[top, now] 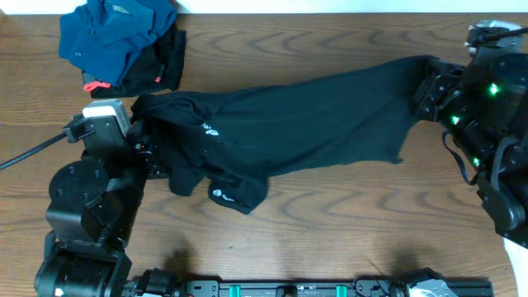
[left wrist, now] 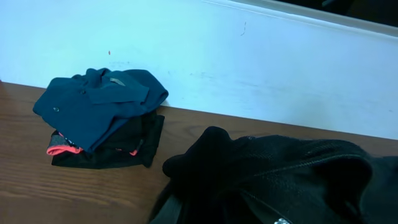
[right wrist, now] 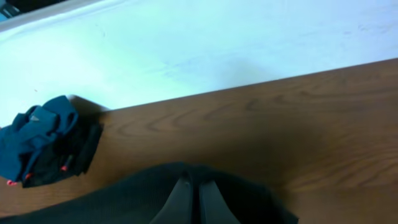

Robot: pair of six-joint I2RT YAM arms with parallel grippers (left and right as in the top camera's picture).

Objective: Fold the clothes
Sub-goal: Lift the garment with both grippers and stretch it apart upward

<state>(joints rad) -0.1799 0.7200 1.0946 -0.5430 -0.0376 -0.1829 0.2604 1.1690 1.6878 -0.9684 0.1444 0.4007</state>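
Observation:
The left gripper will next rise and sweep the bunched end of the garment toward the white wall, which is outward of the gripper, and then let go, since the folds hang slack.
The clothes, one thin black garment with small white logo marks, are held up stretched above the table from left to upper right. My left gripper is shut on the bunched left end, where folds hang toward the front edge. In the left wrist view the black fabric heaps over the left gripper and hides most of it. My right gripper is shut on the far right corner, which is pulled taut. In the right wrist view the right gripper has its fingers pressed together with the black cloth around them.
A dark blue garment lies piled on a small black piece with red-pink tags at the back left corner. A white wall runs along the table's far edge. A cable trails off left. A black rail lines the front edge.

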